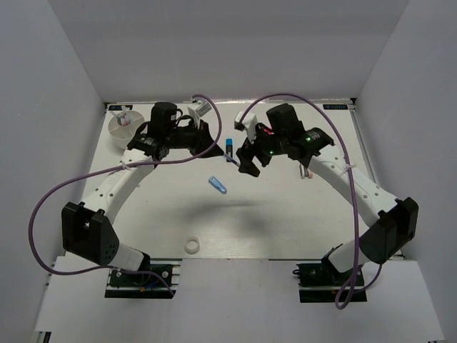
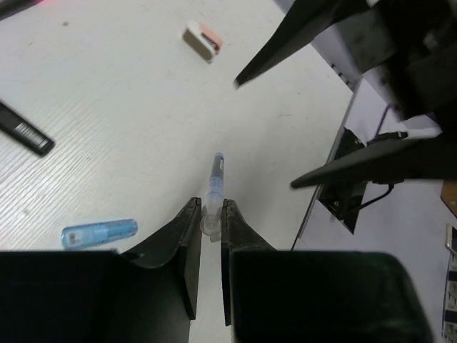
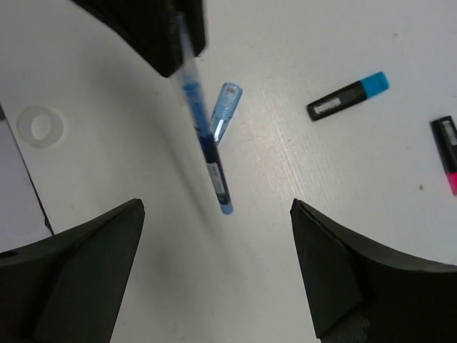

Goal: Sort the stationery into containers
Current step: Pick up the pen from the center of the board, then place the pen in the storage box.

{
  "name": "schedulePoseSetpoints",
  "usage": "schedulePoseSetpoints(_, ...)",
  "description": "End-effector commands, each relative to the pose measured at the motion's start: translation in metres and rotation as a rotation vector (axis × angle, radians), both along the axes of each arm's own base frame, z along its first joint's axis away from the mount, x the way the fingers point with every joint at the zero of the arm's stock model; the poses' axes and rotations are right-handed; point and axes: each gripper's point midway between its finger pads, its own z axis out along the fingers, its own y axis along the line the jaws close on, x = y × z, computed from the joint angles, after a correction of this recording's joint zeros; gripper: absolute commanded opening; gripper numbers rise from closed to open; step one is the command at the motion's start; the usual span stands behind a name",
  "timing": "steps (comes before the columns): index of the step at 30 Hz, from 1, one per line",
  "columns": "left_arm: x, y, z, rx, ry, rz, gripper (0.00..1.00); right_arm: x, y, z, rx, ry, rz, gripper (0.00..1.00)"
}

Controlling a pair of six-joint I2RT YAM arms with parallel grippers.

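Observation:
The blue pen goes over the white round tub [image 1: 123,126] next as my left gripper turns away from my right gripper. The pen is then released, since pens sit there.
My left gripper [image 2: 208,205] is shut on the clear cap end of a blue pen [image 2: 216,171]. The pen [image 3: 205,136] sticks out from it, and its free tip lies between the wide-apart fingers of my open right gripper [image 3: 216,209], touching neither. From above, the pen [image 1: 230,147] spans the gap between the left gripper [image 1: 211,140] and the right gripper [image 1: 246,161]. A translucent blue tube [image 1: 217,185] lies on the table just below them. The white tape ring [image 1: 191,245] sits near the front edge. The white round tub [image 1: 123,126] stands at the back left.
A black marker with a blue end [image 3: 348,95] and one with a pink end [image 3: 446,153] lie on the table in the right wrist view. The same blue-ended black marker [image 2: 25,132] shows in the left wrist view. Purple cables [image 1: 86,179] loop over both arms. White walls close in the table.

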Motion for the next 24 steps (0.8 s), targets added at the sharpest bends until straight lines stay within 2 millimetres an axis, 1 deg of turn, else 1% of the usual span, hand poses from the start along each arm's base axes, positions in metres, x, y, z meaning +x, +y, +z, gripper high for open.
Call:
schedulePoseSetpoints(1,0.004,0.023,0.006,0.03,-0.007,0.138,0.0,0.025,-0.013,0.052,0.153,-0.07,-0.169,0.89)
schedulePoseSetpoints(2,0.016,0.035,0.004,0.051,-0.003,0.219,0.0,0.026,-0.014,0.057,0.176,-0.069,-0.183,0.89)
schedulePoseSetpoints(3,0.022,0.045,0.003,0.068,-0.002,0.268,0.0,0.037,-0.025,0.061,0.192,-0.065,-0.225,0.89)
schedulePoseSetpoints(4,0.031,0.055,0.002,0.09,-0.002,0.325,0.0,0.035,-0.025,0.062,0.207,-0.045,-0.216,0.89)
schedulePoseSetpoints(5,0.053,0.083,0.002,0.139,-0.026,0.465,0.0,0.039,-0.026,0.063,0.214,-0.024,-0.232,0.89)
schedulePoseSetpoints(6,0.066,0.1,0.008,0.165,-0.045,0.548,0.0,0.048,-0.037,0.06,0.211,-0.008,-0.27,0.89)
schedulePoseSetpoints(7,0.078,0.12,0.011,0.189,-0.055,0.631,0.0,0.049,-0.041,0.053,0.202,0.027,-0.278,0.89)
schedulePoseSetpoints(8,0.094,0.157,0.013,0.228,-0.063,0.764,0.0,0.053,-0.043,0.045,0.195,0.059,-0.286,0.89)
schedulePoseSetpoints(9,0.103,0.174,0.016,0.251,-0.072,0.818,0.0,0.06,-0.053,0.041,0.193,0.076,-0.314,0.89)
schedulePoseSetpoints(10,0.117,0.191,0.029,0.268,-0.103,0.877,0.0,0.063,-0.059,0.038,0.192,0.09,-0.327,0.89)
schedulePoseSetpoints(11,0.126,0.222,0.034,0.329,-0.123,0.971,0.0,0.067,-0.064,0.03,0.173,0.112,-0.336,0.89)
schedulePoseSetpoints(12,0.133,0.238,0.04,0.37,-0.137,1.015,0.0,0.069,-0.066,0.027,0.168,0.127,-0.333,0.89)
schedulePoseSetpoints(13,0.151,0.251,0.06,0.404,-0.186,1.053,0.0,0.071,-0.068,0.021,0.166,0.153,-0.329,0.89)
schedulePoseSetpoints(14,0.156,0.264,0.062,0.444,-0.183,1.091,0.0,0.072,-0.07,0.019,0.162,0.169,-0.33,0.89)
schedulePoseSetpoints(15,0.162,0.284,0.071,0.473,-0.2,1.157,0.0,0.074,-0.071,0.02,0.162,0.166,-0.324,0.89)
schedulePoseSetpoints(16,0.173,0.294,0.083,0.486,-0.233,1.188,0.0,0.075,-0.072,0.02,0.17,0.174,-0.323,0.89)
schedulePoseSetpoints(17,0.178,0.303,0.09,0.49,-0.255,1.219,0.0,0.076,-0.071,0.019,0.173,0.177,-0.319,0.89)
schedulePoseSetpoints(18,0.182,0.317,0.094,0.507,-0.266,1.262,0.0,0.075,-0.071,0.018,0.179,0.18,-0.309,0.89)
schedulePoseSetpoints(19,0.186,0.324,0.098,0.511,-0.279,1.277,0.0,0.076,-0.072,0.018,0.181,0.184,-0.31,0.89)
schedulePoseSetpoints(20,0.196,0.33,0.104,0.512,-0.285,1.291,0.0,0.076,-0.072,0.017,0.184,0.186,-0.311,0.89)
schedulePoseSetpoints(21,0.199,0.339,0.106,0.512,-0.281,1.305,0.0,0.075,-0.072,0.016,0.186,0.195,-0.306,0.89)
schedulePoseSetpoints(23,0.211,0.35,0.107,0.516,-0.278,1.32,0.0,0.075,-0.073,0.015,0.187,0.2,-0.309,0.89)
schedulePoseSetpoints(24,0.214,0.349,0.105,0.518,-0.274,1.315,0.0,0.075,-0.074,0.015,0.188,0.201,-0.309,0.89)
